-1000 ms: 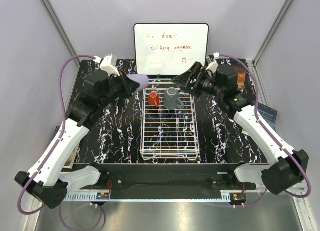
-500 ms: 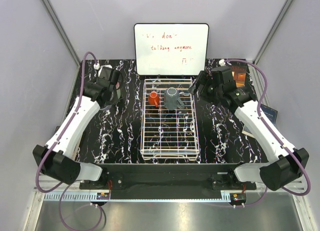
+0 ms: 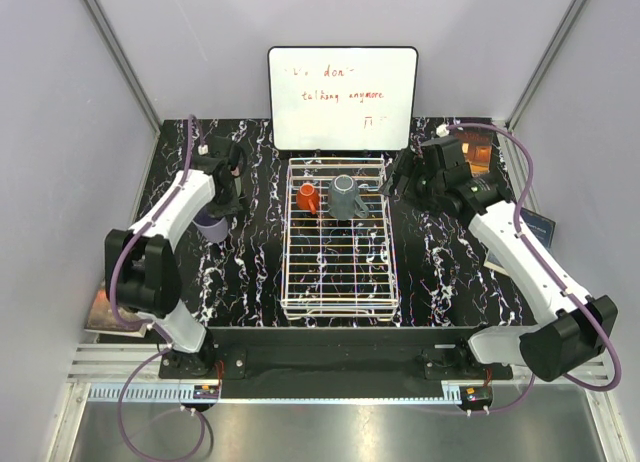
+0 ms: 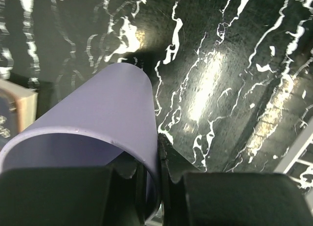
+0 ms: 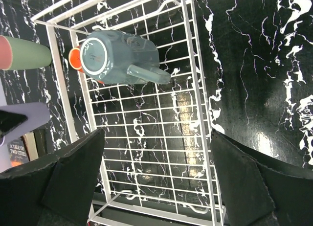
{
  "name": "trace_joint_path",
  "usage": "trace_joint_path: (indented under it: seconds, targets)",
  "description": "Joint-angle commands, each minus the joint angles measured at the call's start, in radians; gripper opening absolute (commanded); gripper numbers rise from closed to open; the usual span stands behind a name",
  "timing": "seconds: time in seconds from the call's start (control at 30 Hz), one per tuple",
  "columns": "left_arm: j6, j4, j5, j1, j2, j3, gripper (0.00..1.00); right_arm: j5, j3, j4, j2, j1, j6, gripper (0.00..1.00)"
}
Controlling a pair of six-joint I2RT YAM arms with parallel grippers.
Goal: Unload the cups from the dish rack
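Note:
My left gripper should next lower the tall lavender cup's base onto the clear dark tabletop below, beside the rack [image 3: 340, 282], and release the cup's rim.
The white wire dish rack [image 3: 340, 282] stands mid-table. In it are the small orange-red cup [image 3: 308, 197] and the dark grey mug [image 3: 347, 197], at its far end. My left gripper [image 3: 219, 210] is left of the rack, shut on the rim wall of the tall lavender cup [image 4: 98, 118], one finger inside and one outside; the cup [image 3: 210, 225] is low over the table. My right gripper [image 5: 156, 182] is open and empty above the rack's right side [image 5: 203, 113], near the mug [image 5: 120, 57]. The pale green cup [image 5: 29, 54], pink at its end, lies outside the rack.
A whiteboard [image 3: 342, 97] with red writing stands behind the rack. A book [image 3: 100, 312] lies at the table's left edge and shows in the left wrist view [image 4: 17, 108]. A booklet [image 3: 535, 227] and an orange object [image 3: 483, 154] are at the right.
My left arm has carried the lavender cup from the rack's far left corner out to the left and down toward the table. My right gripper has drawn back slightly by the rack's far right corner.

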Motion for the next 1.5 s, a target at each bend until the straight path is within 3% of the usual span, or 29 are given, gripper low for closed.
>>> trace_joint_path:
  seconds: [0.0, 0.27, 0.5, 0.57, 0.7, 0.83, 1.0, 1.17, 1.3, 1.47]
  targets:
    - [-0.011, 0.07, 0.09, 0.04, 0.047, 0.03, 0.0, -0.009, -0.012, -0.008, -0.024, -0.002, -0.028, 0.95]
    - [-0.033, 0.106, 0.184, 0.084, 0.116, 0.058, 0.0, -0.034, -0.002, -0.01, 0.004, -0.002, -0.049, 0.95]
    - [-0.046, 0.116, 0.181, 0.083, 0.097, 0.036, 0.02, -0.032, 0.007, -0.013, 0.02, -0.002, -0.074, 0.96]
    - [-0.046, 0.116, 0.169, 0.084, 0.084, 0.035, 0.12, -0.032, 0.007, -0.013, 0.022, -0.002, -0.078, 0.96]
    - [-0.046, 0.104, 0.172, 0.084, 0.042, 0.048, 0.49, -0.037, 0.01, -0.011, 0.031, -0.002, -0.078, 0.96]
    - [-0.05, 0.083, 0.159, 0.083, 0.008, 0.068, 0.61, -0.037, 0.011, -0.013, 0.033, -0.002, -0.078, 0.95]
    - [-0.069, 0.034, 0.121, 0.083, -0.06, 0.123, 0.64, -0.024, 0.01, -0.013, 0.024, -0.002, -0.086, 0.96]
    - [-0.115, 0.041, 0.11, 0.04, -0.227, 0.148, 0.66, -0.014, 0.008, -0.013, 0.016, -0.002, -0.091, 0.95]
    - [-0.141, 0.084, 0.087, -0.07, -0.264, 0.16, 0.66, -0.014, 0.011, -0.013, 0.024, -0.002, -0.091, 0.95]
    - [-0.138, 0.104, 0.069, -0.209, -0.166, 0.199, 0.66, -0.011, 0.016, -0.016, 0.005, -0.002, -0.094, 0.95]
